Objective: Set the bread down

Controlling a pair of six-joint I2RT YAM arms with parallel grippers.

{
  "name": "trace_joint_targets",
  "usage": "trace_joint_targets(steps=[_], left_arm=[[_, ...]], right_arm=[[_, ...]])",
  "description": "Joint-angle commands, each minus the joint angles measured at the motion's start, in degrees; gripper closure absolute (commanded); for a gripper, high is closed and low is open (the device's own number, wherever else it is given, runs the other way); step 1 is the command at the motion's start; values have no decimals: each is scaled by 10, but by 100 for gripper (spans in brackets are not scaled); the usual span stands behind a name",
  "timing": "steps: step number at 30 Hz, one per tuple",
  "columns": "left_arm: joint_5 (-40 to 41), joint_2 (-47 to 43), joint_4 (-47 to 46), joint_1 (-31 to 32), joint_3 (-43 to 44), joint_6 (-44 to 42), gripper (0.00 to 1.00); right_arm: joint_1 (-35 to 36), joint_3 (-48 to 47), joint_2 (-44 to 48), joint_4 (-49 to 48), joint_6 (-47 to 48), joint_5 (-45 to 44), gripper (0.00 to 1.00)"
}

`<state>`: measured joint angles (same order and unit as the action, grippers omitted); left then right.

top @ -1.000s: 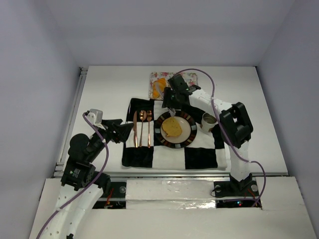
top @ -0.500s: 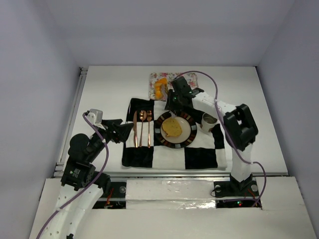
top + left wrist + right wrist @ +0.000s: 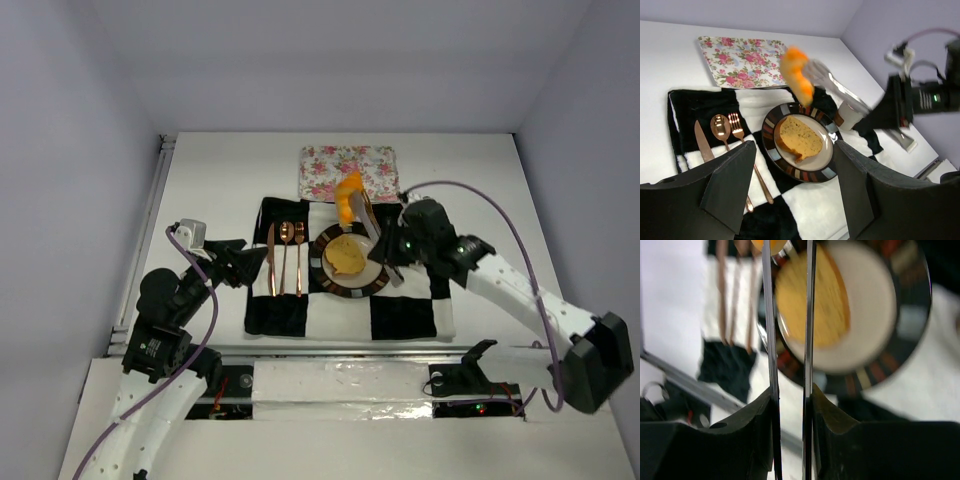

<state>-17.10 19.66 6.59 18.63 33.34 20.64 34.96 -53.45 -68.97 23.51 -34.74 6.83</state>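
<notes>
The croissant (image 3: 349, 197) goes back and down next with my right gripper onto the plate's bare side by the cup (image 3: 370, 267), which the slice leaves free. Then the gripper should let the tongs spread to free the croissant, while keeping hold of the tongs.
My right gripper (image 3: 396, 256) is shut on metal tongs (image 3: 371, 224), whose tips pinch the golden-orange croissant (image 3: 349, 197) in the air over the far edge of the plate (image 3: 352, 292). The flat yellow-tan slice (image 3: 346, 256) lies on the plate. In the right wrist view the gripper (image 3: 790, 395) grips the tong blades (image 3: 809, 315) over the slice (image 3: 812, 305), and the croissant (image 3: 770, 244) barely shows at the top. In the left wrist view I see the croissant (image 3: 796, 80), slice (image 3: 799, 137) and plate (image 3: 805, 175). My left gripper (image 3: 255, 260) is open and empty, left of the cutlery.
A floral tray (image 3: 348, 160) lies behind the black-and-white checked cloth (image 3: 400, 318). A copper knife, spoon and fork (image 3: 285, 258) lie left of the plate. A white cup (image 3: 847, 112) stands right of the plate, under my right arm.
My right arm has swung to the front and to the right. The tongs have lifted the croissant off the floral tray and carried it toward the plate. My left arm has not moved.
</notes>
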Motion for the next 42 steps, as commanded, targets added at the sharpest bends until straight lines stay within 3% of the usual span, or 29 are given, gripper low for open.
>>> trace_joint_targets(steps=[1, 5, 11, 15, 18, 29, 34, 38, 42], left_arm=[[-8, 1, -25, 2, -3, 1, 40], [-10, 6, -25, 2, -3, 2, 40], [-8, 10, -25, 2, -4, 3, 40], [-7, 10, -25, 2, -4, 3, 40], [-5, 11, -25, 2, -4, 3, 40], [-8, 7, -26, 2, -4, 3, 40], [-11, 1, -27, 2, -4, 3, 41], [-9, -5, -25, 2, -4, 3, 41], [-8, -16, -26, 2, -4, 3, 41]], right_arm=[[20, 73, 80, 42, -40, 14, 72], [34, 135, 186, 81, -86, 29, 72], [54, 181, 218, 91, -125, 50, 70], [54, 180, 210, 90, -122, 42, 52], [54, 157, 217, 108, -116, 21, 44], [54, 42, 276, 199, -109, -48, 48], [54, -26, 219, 158, -75, -174, 55], [-31, -89, 112, 102, -9, -206, 55], [-189, -147, -6, 45, 45, -133, 56]])
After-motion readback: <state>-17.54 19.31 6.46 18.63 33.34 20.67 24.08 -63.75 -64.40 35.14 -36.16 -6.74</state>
